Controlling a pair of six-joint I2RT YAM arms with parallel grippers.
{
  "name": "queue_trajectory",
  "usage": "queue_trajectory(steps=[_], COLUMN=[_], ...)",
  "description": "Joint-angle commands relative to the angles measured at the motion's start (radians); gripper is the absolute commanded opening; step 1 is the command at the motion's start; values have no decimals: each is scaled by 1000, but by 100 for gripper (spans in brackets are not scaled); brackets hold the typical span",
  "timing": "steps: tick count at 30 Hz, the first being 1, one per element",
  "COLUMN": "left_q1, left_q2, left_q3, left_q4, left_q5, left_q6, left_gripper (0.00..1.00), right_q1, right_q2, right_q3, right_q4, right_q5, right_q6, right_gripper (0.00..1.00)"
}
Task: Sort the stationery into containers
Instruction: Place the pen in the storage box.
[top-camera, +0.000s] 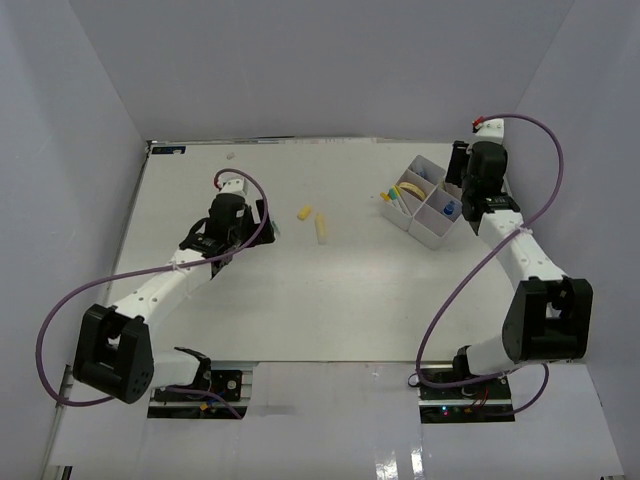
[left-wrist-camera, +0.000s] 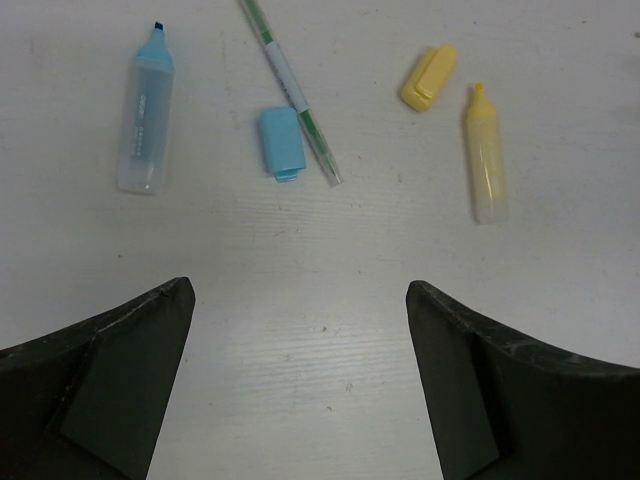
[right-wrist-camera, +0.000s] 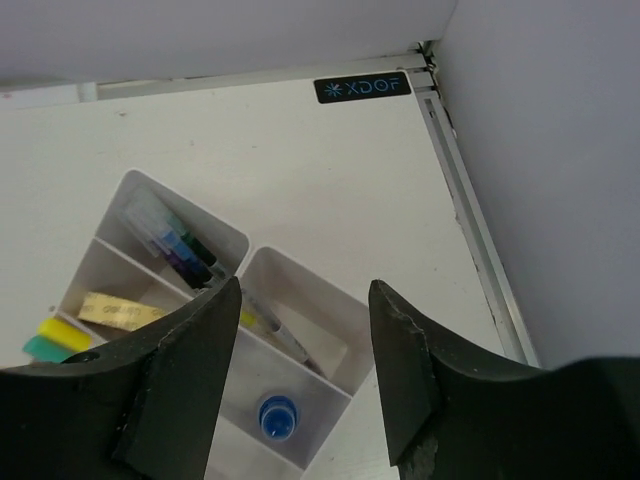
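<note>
My left gripper moves outward and down to the green pen at its pale middle next, since the blue cap crowds the pen's near end.
In the left wrist view an uncapped blue highlighter, its blue cap, a thin green pen, a yellow cap and a yellow highlighter lie on the table ahead of my open, empty left gripper. The top view shows the left gripper, the yellow cap and the yellow highlighter. My right gripper is open and empty above the white six-compartment tray. The tray holds a blue-capped bottle, pens and a tan band.
The tray stands at the back right, near the right gripper. A black XDOF label marks the table's far corner, where the grey walls meet. Purple cables loop beside both arms.
</note>
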Motion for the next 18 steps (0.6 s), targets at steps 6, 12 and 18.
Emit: queue_trajectory(steps=[6,12,18], left_q1=[3,3,3], left_q2=[168,365,588], left_q3=[242,420,642], left_q4=[-212,-300,-366], left_q5=[-107,-186,-235], left_q6=[-167,-212,-235], left_gripper=[98,98,97], right_q1=[-5,-5,53], right_q2=[-395,-623,-686], right_q3=[-227,-469,-586], right_q4=[-23,41,142], right_q5=[-274,-427,-500], right_q6=[148,250,284], right_gripper=[65,73,84])
